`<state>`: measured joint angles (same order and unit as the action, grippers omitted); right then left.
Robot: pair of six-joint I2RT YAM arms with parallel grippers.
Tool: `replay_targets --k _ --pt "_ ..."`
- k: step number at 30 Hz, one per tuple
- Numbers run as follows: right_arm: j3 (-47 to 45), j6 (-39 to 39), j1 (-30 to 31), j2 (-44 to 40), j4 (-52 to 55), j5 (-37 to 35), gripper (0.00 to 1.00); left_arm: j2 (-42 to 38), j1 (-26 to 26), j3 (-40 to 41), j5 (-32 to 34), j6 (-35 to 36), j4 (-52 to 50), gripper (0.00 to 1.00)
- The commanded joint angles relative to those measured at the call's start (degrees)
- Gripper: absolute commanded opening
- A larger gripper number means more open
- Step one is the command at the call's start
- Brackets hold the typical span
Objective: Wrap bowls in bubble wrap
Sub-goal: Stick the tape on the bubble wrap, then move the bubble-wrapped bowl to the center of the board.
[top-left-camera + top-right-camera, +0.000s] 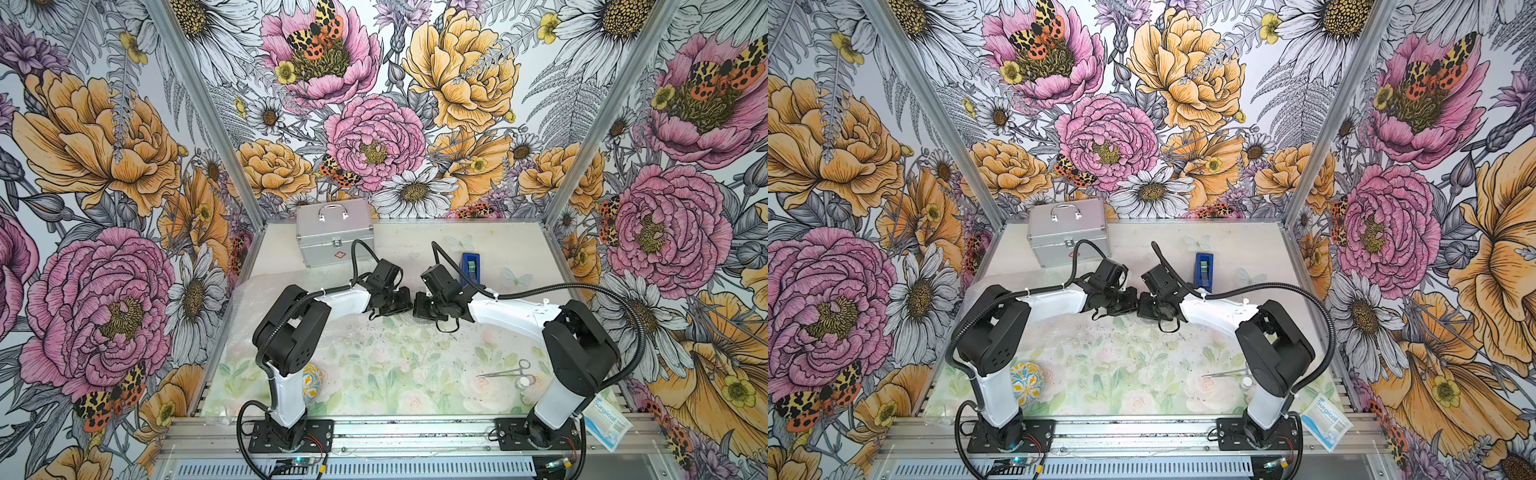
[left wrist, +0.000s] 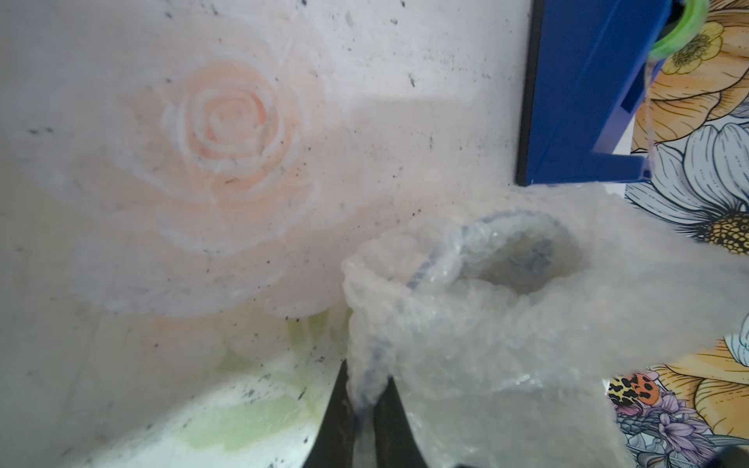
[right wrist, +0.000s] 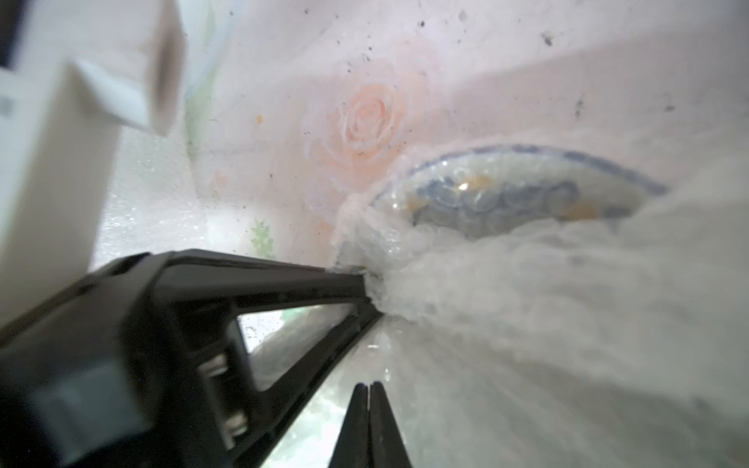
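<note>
My left gripper should carry the wrapped bowl outward and release it on the tabletop between the case and the tape dispenser, because that part of the tabletop is empty.
One painted bowl (image 3: 518, 194) lies under crinkly bubble wrap (image 3: 547, 291), its blue rim and pattern showing through; it also appears as a dim hollow (image 2: 514, 255) in the left wrist view. My left gripper (image 2: 367, 389) is shut on a bunched fold of that bubble wrap (image 2: 486, 344) beside the bowl's rim. My right gripper (image 3: 369, 387) is shut with nothing between its fingers, low over the wrap next to the left gripper (image 3: 364, 283). In both top views the two grippers (image 1: 405, 306) (image 1: 419, 309) meet at mid-table. The other bowl (image 1: 312, 376) (image 1: 1026, 382) sits bare by the left arm's base.
A silver metal case (image 1: 334, 235) stands at the back left. A blue tape dispenser (image 1: 470, 270) (image 2: 587, 93) stands just behind the right gripper. Metal forceps (image 1: 505, 370) and a small vial (image 1: 524, 381) lie front right, a surgical packet (image 1: 606, 424) on the rail.
</note>
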<state>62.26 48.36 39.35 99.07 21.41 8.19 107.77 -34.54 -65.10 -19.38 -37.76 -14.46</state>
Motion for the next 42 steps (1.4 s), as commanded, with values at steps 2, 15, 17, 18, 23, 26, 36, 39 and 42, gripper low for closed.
replay_targets --k 2,15,17,18,23,26,36,39,42 --pt "-0.38 -0.18 0.11 -0.41 0.39 0.49 0.06 -0.97 1.23 -3.79 2.09 -0.91 -0.77 0.0" --pt "-3.64 -1.65 -6.39 -23.39 8.8 -5.49 0.38 19.09 6.94 -36.34 10.37 -3.92 -10.57 0.0" --pt "-5.51 -0.94 -6.56 -24.56 8.74 -5.9 0.39 22.87 6.94 -41.7 10.73 -3.97 -12.7 0.0" --pt "-6.23 -0.54 -6.65 -25.11 8.74 -6.09 0.4 24.45 6.9 -43.56 10.51 -4.29 -13.17 0.0" --pt "-6.76 -0.6 -6.66 -24.89 8.74 -5.85 0.4 29.17 6.64 -47.73 8.36 -5.84 -13.5 0.13" --pt "-6.04 -1.05 -6.66 -24.14 8.74 -5.88 0.4 29.14 6.18 -48.07 7.64 -4.95 -13.56 0.3" --pt "-0.01 -3.82 -2.63 -17.73 8.47 -6.55 0.42 11.44 7.26 -39.48 17.3 2.47 -19.2 0.63" --pt "1.78 -4.44 -0.79 -15.91 8.34 -7.13 0.42 2.48 8.95 -32.24 22.76 4.34 -22.2 0.65" --pt "1.92 -4.35 0.17 -15.0 7.52 -7.32 0.43 -6.94 10.55 -21.85 27.98 6.59 -24.27 0.68"
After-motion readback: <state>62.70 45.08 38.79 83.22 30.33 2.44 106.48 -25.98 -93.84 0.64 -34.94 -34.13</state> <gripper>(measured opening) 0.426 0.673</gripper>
